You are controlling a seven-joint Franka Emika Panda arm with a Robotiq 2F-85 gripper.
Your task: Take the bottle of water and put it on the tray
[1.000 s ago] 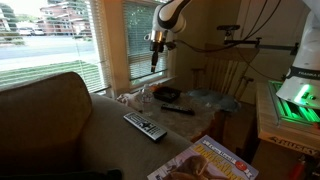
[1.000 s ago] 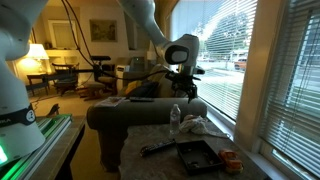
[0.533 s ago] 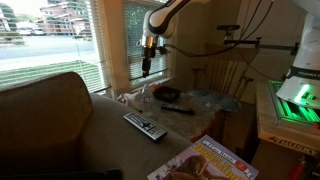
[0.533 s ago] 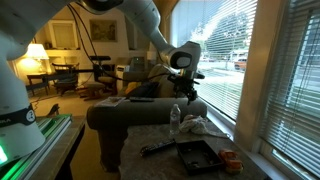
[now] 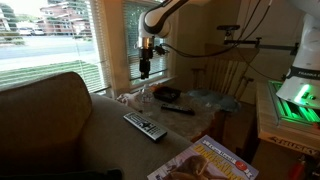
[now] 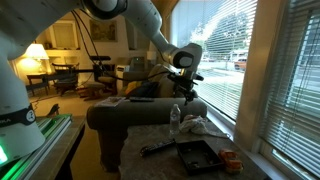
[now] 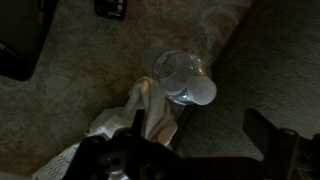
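Note:
The white cap [image 5: 145,87] [image 7: 202,91] is still ahead of the gap between my gripper's open fingers. My gripper needs to lower slightly toward the bottle next, then bring its open fingers around the cap.
The bottle of water [image 7: 183,76] is clear plastic with a white cap and stands upright on the beige cloth-covered table; it shows in both exterior views [image 5: 143,97] [image 6: 175,120]. My gripper [image 7: 200,130] is open and empty and hangs above the bottle, which lies just ahead of the gap between the fingers. It also shows in both exterior views [image 5: 145,70] [image 6: 180,90], pointing straight down. The dark tray [image 6: 198,155] lies on the table near the bottle, and also shows in an exterior view [image 5: 167,94].
A crumpled white cloth [image 7: 135,115] lies against the bottle. A black-and-grey remote [image 5: 145,126] and a magazine [image 5: 205,160] lie around. Window blinds [image 6: 270,70] run close beside the table.
My gripper has moved sideways toward the window and a little lower, and now hangs over the bottle. Nothing on the table has moved.

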